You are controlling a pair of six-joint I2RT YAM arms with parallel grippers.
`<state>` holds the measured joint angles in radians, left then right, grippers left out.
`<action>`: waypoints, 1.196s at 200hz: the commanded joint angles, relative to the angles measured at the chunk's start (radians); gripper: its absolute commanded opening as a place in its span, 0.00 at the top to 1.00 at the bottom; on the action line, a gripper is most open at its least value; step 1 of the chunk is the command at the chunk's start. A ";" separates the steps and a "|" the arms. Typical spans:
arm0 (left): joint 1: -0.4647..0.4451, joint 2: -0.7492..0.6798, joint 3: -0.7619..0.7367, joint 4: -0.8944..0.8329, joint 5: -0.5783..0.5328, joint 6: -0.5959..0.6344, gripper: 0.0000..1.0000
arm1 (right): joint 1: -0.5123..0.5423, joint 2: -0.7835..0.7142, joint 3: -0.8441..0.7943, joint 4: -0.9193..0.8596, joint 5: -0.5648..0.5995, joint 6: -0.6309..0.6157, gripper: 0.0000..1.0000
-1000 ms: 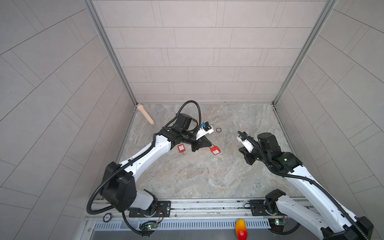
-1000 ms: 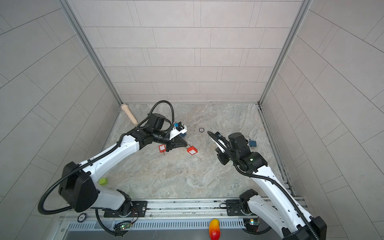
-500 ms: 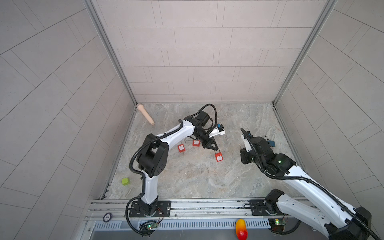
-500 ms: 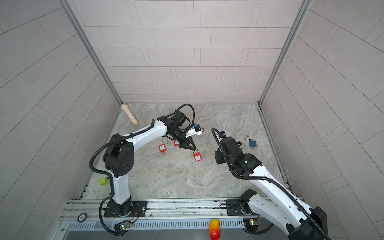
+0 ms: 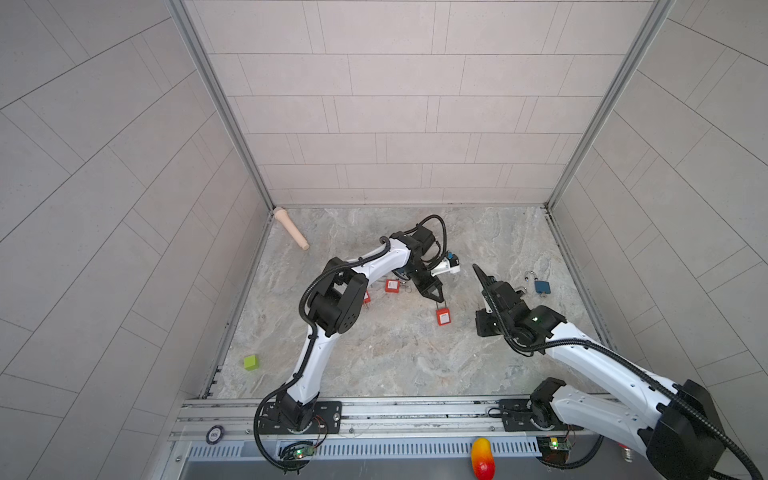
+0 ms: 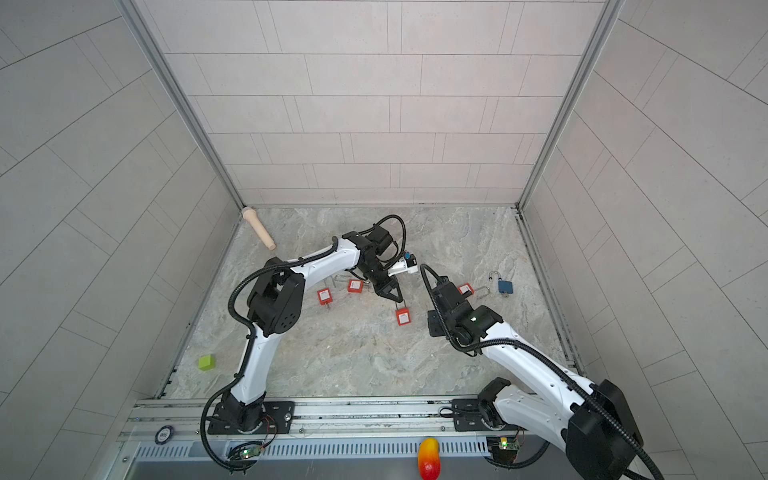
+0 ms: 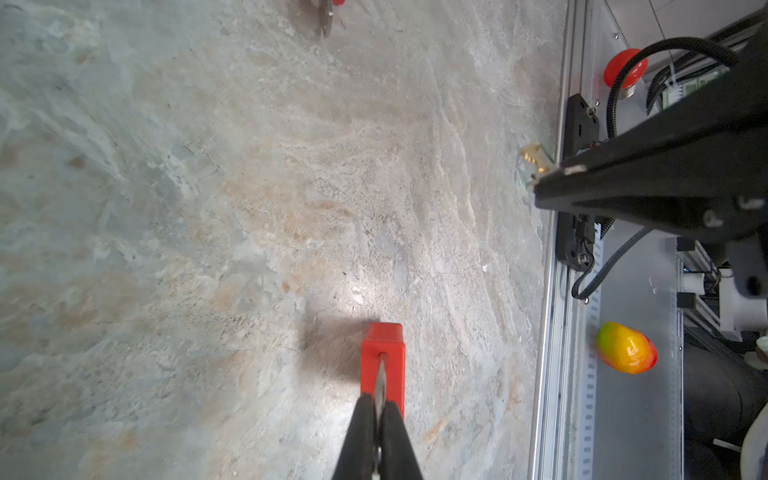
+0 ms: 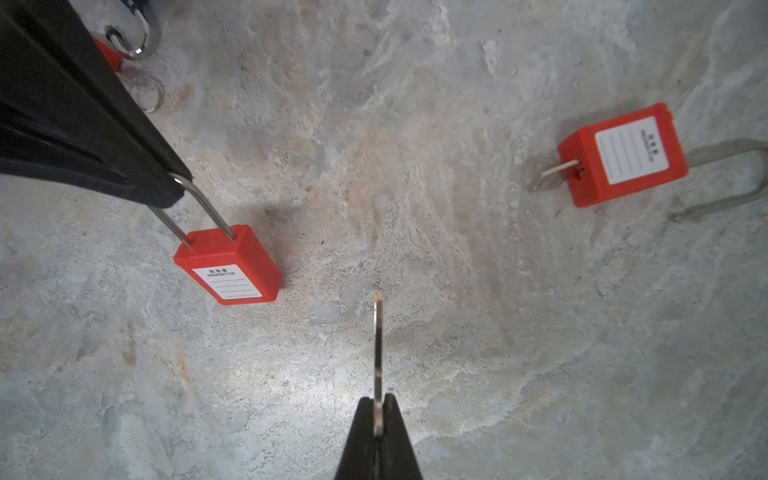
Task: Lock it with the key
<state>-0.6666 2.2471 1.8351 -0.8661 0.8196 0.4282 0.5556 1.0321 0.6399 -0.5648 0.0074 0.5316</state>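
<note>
I should move my right gripper toward the held red padlock and down to the stone floor beside it, and let go of the key there, because that spot is bare.
A red padlock (image 5: 443, 318) (image 6: 403, 316) hangs by its steel shackle from my left gripper (image 5: 438, 296) (image 6: 397, 299), which is shut on the shackle. The left wrist view looks down the closed fingers (image 7: 362, 419) onto the red body (image 7: 383, 361), close over the stone floor. My right gripper (image 8: 377, 402) (image 5: 474, 267) (image 6: 423, 266) is shut on a thin metal key (image 8: 377, 349), whose blade sticks out ahead of it. The key tip is apart from the held padlock (image 8: 228, 266), off to its side. In the left wrist view the key (image 7: 535, 160) shows brass at the right gripper's tip.
Another red padlock (image 8: 623, 156) (image 6: 465, 288) lies open with a key in it. Two more red padlocks (image 6: 355, 286) (image 6: 324, 296) lie by the left arm. A blue padlock (image 5: 542, 286) lies at the right. There is a beige peg (image 5: 291, 228), a green cube (image 5: 251, 362) and a toy mango (image 5: 482, 453).
My left arm has folded with its elbow raised, and the held padlock has shifted slightly toward the front. The right arm has drawn back, uncovering the blue padlock. Both grippers stay shut.
</note>
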 commanded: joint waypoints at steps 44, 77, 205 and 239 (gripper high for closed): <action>-0.018 0.037 0.025 0.085 -0.102 -0.067 0.78 | 0.004 0.103 0.019 0.057 -0.051 0.034 1.00; -0.018 0.010 0.007 0.151 -0.142 -0.101 0.68 | 0.003 0.158 0.042 0.057 -0.064 0.029 1.00; 0.186 -0.648 -0.580 0.626 -0.184 -0.404 0.46 | -0.010 0.320 0.177 -0.006 -0.107 -0.035 1.00; 0.187 -0.908 -0.804 0.616 -0.245 -0.391 0.46 | -0.032 0.465 0.256 -0.026 -0.153 -0.046 1.00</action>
<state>-0.4686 1.4647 1.1423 -0.2756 0.6262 0.0498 0.5373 1.4239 0.8497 -0.5491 -0.1146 0.5053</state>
